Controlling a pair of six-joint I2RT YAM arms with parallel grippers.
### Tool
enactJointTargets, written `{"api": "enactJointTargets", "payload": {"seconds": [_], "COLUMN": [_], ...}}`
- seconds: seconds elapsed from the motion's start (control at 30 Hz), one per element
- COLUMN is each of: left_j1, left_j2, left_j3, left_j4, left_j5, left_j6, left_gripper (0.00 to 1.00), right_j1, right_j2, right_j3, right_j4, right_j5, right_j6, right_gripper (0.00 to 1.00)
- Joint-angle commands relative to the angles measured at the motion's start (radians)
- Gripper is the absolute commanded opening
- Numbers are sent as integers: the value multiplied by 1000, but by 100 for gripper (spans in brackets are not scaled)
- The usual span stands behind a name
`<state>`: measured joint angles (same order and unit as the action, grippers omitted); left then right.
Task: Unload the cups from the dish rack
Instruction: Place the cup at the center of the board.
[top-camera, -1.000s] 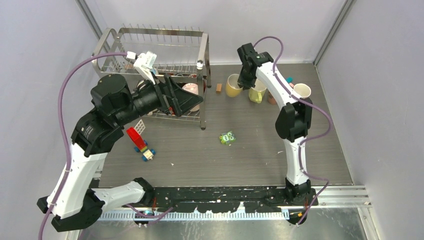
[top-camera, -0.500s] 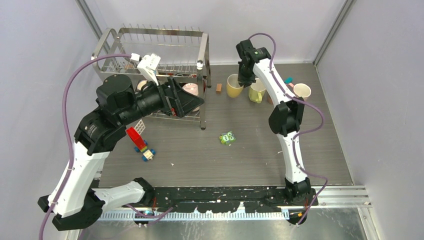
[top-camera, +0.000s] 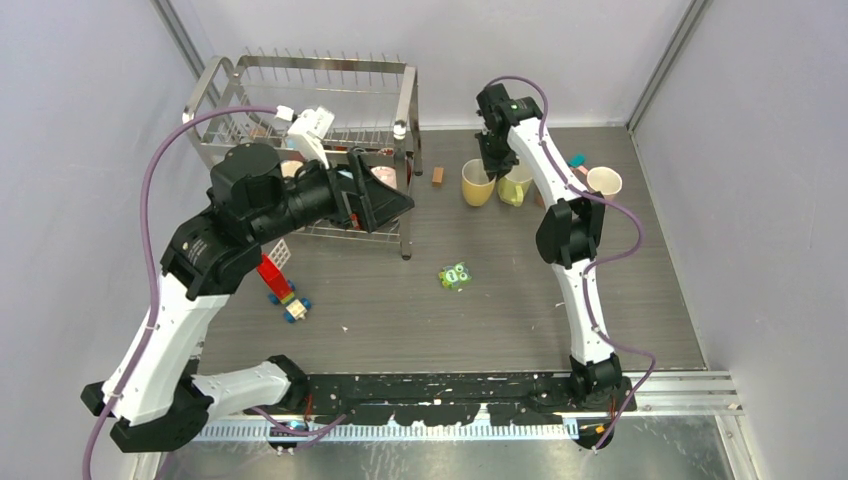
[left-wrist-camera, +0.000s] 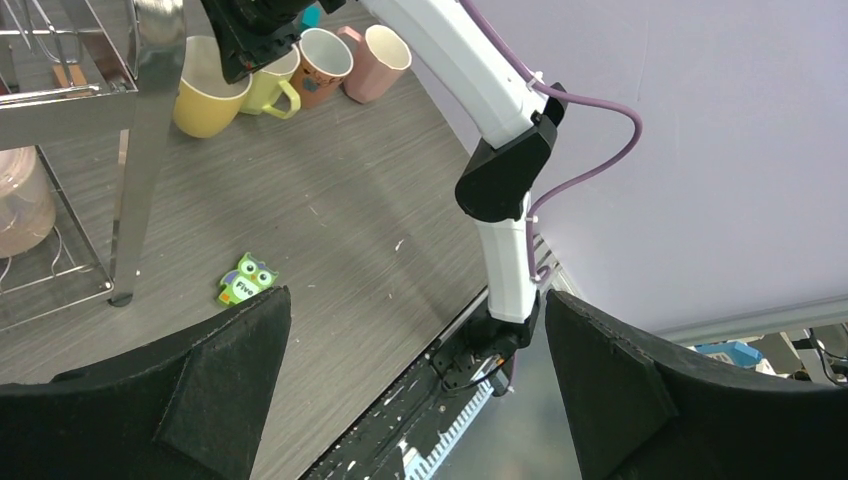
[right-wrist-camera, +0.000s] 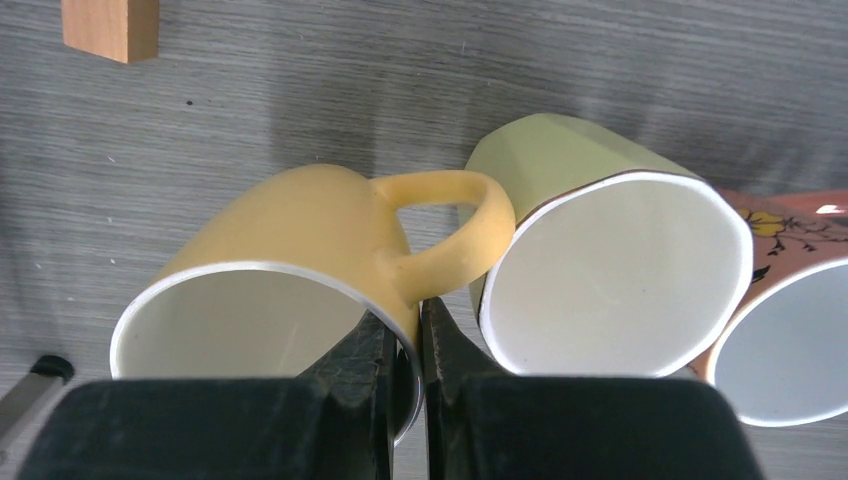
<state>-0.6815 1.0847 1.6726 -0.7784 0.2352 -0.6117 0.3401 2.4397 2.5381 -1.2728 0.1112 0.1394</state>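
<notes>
The yellow cup (top-camera: 477, 183) is upright beside the lime cup, so my right gripper moves down a little toward the bare table next and opens off the yellow cup's rim.
The dish rack (top-camera: 310, 110) stands at the far left; its steel post (left-wrist-camera: 145, 150) shows in the left wrist view. A pale pink cup (top-camera: 383, 176) sits in its lower tier, also seen in the left wrist view (left-wrist-camera: 20, 200). My left gripper (top-camera: 388, 197) is open and empty beside the rack's near right post; its jaws (left-wrist-camera: 415, 370) stand wide apart. My right gripper (top-camera: 490, 165) is shut on the rim of the yellow cup (right-wrist-camera: 280, 250), next to its handle. The yellow cup (top-camera: 477, 183) stands against the lime cup (top-camera: 515, 185). An orange cup (left-wrist-camera: 322, 65) and a pink cup (left-wrist-camera: 378, 60) stand beyond.
A green owl tile (top-camera: 455, 275) lies mid-table. Red and blue toy blocks (top-camera: 275, 285) and a white toy lattice piece (top-camera: 280, 252) lie in front of the rack. A small wooden block (top-camera: 437, 176) lies between the rack and the yellow cup.
The yellow cup, held by my right gripper, has shifted slightly right and nearer, up against the lime cup. My left arm has moved a little further back and right along the rack.
</notes>
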Motion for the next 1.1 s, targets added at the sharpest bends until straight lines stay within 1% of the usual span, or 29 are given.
{"api": "enactJointTargets", "payload": {"seconds": [0.0,0.43,0.47,0.57,0.97,1.07], "left_j1": [-4,-4,-5,-4,-4,-4], "left_j2": [4,30,31,31,27,24], "left_j3": [31,30,29,28,15,12], "left_j4": [5,15,15,16,16,15], "left_j5": [4,7,6,4,-1,-3], "left_j6": [16,1,1,1,3,2], "left_gripper": [100,100,100,100,100,100], "right_j1": [0,0,0,2,13,17], "right_j2": [-24,10,13,17,38,37], "right_j3": [55,24,24,25,20,20], "right_j4": [27,53,55,58,67,70], "right_j5": [-17,-22,-22,-23,-19,-16], "right_j6": [-120,-154,-152,-148,-140,-141], "right_gripper": [1,1,2,11,13,17]}}
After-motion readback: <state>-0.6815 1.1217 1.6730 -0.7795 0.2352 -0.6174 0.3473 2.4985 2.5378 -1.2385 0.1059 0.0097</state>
